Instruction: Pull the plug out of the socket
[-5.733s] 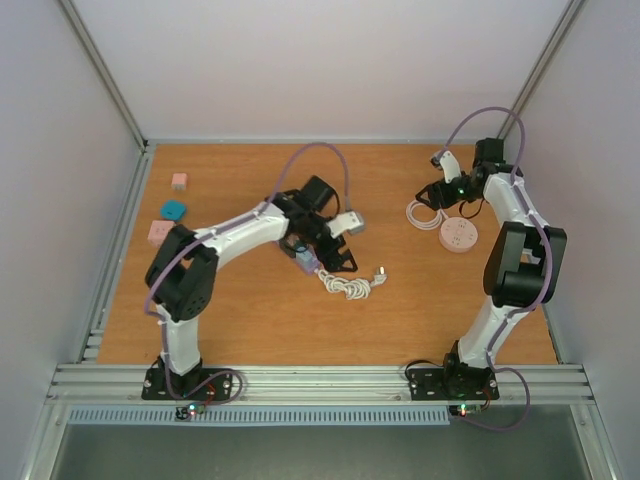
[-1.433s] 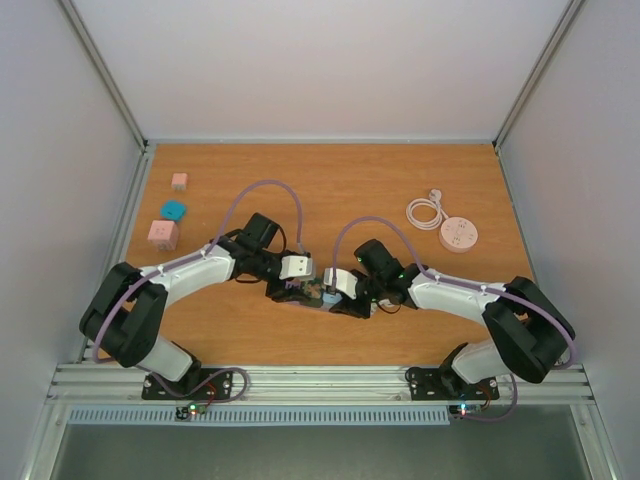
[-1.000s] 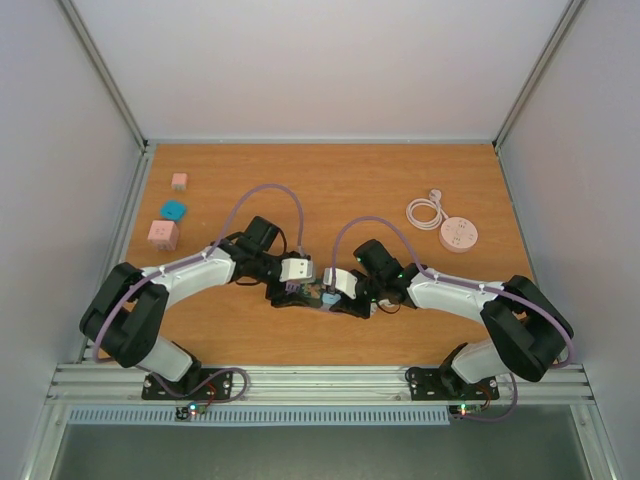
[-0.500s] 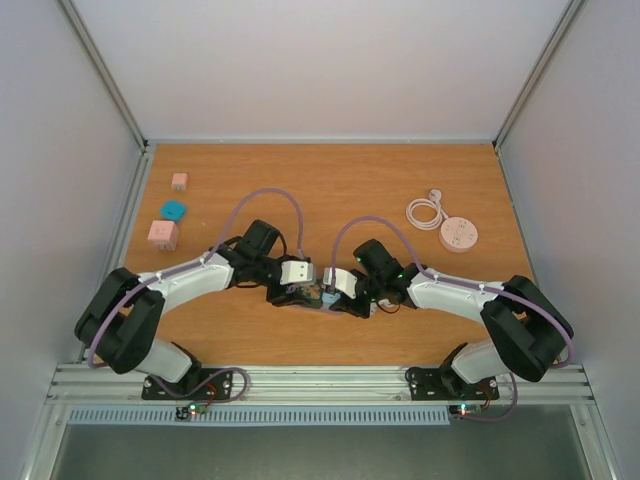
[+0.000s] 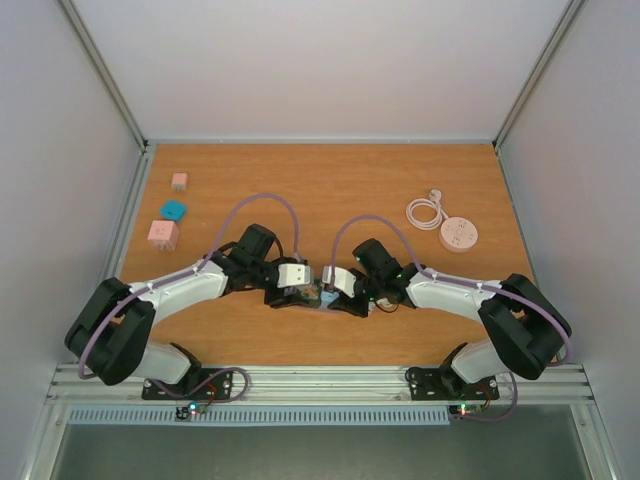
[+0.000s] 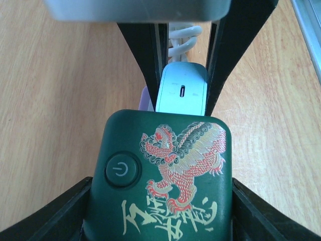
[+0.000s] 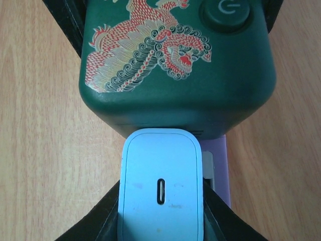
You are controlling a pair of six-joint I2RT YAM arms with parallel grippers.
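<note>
My left gripper raises the cube (image 5: 314, 293) next, swings left in the top view to bare tabletop by the larger pink block, then lowers and releases it there.
A dark green socket cube (image 6: 165, 175) with a red dragon print and a power button sits in my left gripper (image 6: 160, 206), whose jaws are shut on its sides. A light blue plug (image 7: 160, 193) sits flush against the cube's (image 7: 175, 60) side face, and my right gripper (image 7: 160, 221) is shut on it. A purple part (image 7: 221, 168) lies under the plug. In the top view both grippers, left (image 5: 298, 289) and right (image 5: 338, 291), meet nose to nose low over the table's middle front, with the cube (image 5: 314, 293) between them. A white cord (image 6: 183, 42) shows beyond the plug (image 6: 181, 93).
A round pink power strip (image 5: 458, 235) with a coiled white cable (image 5: 425, 210) lies at the back right. Two pink blocks (image 5: 179, 181), (image 5: 162, 234) and a teal one (image 5: 173, 209) lie at the left edge. The metal rail (image 5: 320, 380) runs along the front.
Over the last second the left arm's elbow has slid left and lower. Both grippers stay together at the centre, and the plug still sits against the socket cube.
</note>
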